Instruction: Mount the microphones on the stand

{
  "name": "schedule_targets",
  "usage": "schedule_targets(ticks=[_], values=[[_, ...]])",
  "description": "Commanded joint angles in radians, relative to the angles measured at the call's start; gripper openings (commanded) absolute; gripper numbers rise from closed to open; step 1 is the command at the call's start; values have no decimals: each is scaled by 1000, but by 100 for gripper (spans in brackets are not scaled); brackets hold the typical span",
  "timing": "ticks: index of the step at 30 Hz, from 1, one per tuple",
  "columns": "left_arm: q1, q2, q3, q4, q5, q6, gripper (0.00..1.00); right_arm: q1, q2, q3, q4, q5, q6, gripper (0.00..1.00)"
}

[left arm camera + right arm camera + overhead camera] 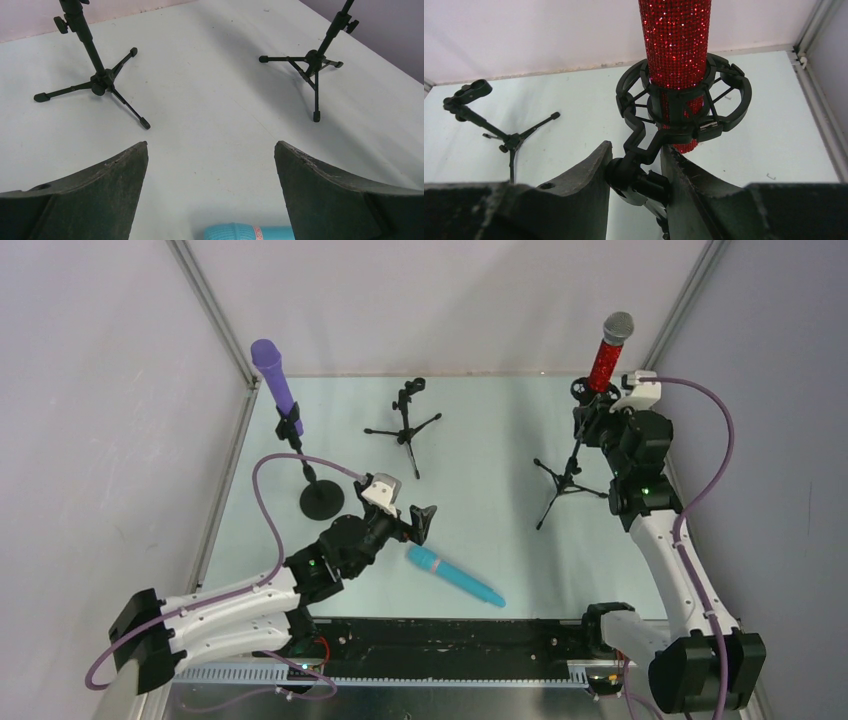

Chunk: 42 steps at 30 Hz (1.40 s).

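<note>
The stand shifts toward the nearby side wall in my right gripper next. It lowers and the swivel joint is released, since the glittery red microphone point(607, 360) already sits in the ring.
The purple microphone point(275, 382) stands clipped in a round-based stand point(321, 498) at the left. The glittery red microphone point(607, 360) point(675, 45) sits upright in the shock-mount ring point(684, 105) of the right tripod stand point(567, 478). My right gripper point(592, 420) point(636, 175) is shut on that stand's swivel joint just under the ring. The teal-blue microphone point(455, 577) point(250, 232) lies flat on the table. Just above its head hovers my left gripper point(422, 520) point(211, 192), open with nothing between the fingers. An empty tripod stand point(405, 425) point(97, 82) stands at the back centre.
The table point(480, 510) is pale green, enclosed by white walls with metal corner posts point(215, 310). A black rail point(450, 635) runs along the near edge between the arm bases. The right tripod's legs point(315, 65) spread over the table right of centre.
</note>
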Motion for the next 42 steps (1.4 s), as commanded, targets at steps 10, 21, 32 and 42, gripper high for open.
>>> schedule_targets(ticks=[10,21,32,42], values=[[-4,-15,9,55,15,14,100,-106,-74,-25,92,165,-16,3],[-3,-3,11,55,34,14,100,-159,-75,-60,111,201,-2,2],[-4,-3,13,55,49,20,100,-174,-64,-158,159,228,-3,3],[-4,0,16,56,75,21,100,-174,-45,-253,195,231,35,3]])
